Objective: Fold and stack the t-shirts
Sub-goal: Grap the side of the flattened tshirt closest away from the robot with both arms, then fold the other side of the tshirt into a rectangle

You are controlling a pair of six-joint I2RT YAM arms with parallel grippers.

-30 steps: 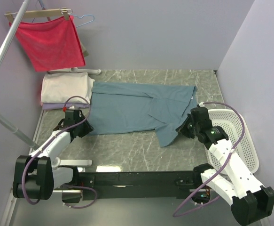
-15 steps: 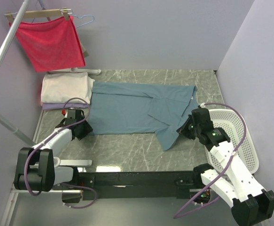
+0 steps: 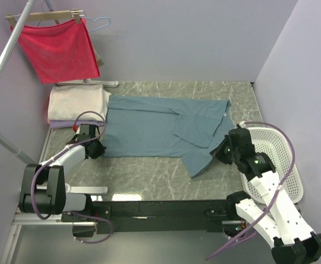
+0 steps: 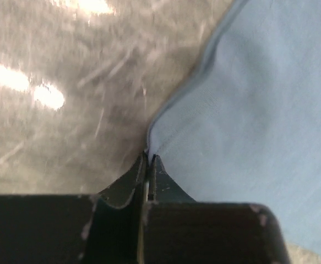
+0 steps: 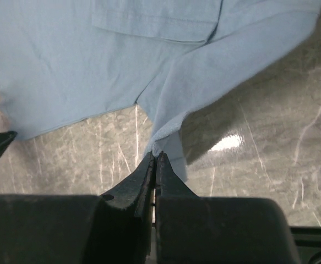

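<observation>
The folded part's end by the cream-white t-shirt lies outward of my left gripper. It should carry the teal-blue t-shirt's still unfolded near hem out there and release it.
A teal-blue t-shirt [image 3: 154, 126] lies spread across the marble table [image 3: 149, 170]. My left gripper [image 3: 97, 148] is shut on its near left corner, and the left wrist view shows the hem of the t-shirt [image 4: 248, 121] pinched between the tips of the left gripper [image 4: 148, 157]. My right gripper [image 3: 221, 152] is shut on the near right flap. In the right wrist view, cloth from the t-shirt [image 5: 121, 60] rises off the table into the shut right gripper [image 5: 156, 155]. A folded cream-white t-shirt [image 3: 76, 103] rests on a lavender one [image 3: 60, 124] at the back left.
A red cloth [image 3: 58, 49] hangs on a wooden hanger at the back left, beside a slanted metal pole [image 3: 3, 60]. A white plastic basket [image 3: 278, 159] stands at the right edge, close to the right arm. Walls close in the back and right.
My left gripper, open earlier, has shut on the shirt's near left corner. My right gripper has shifted slightly right, drawing its flap of the shirt with it.
</observation>
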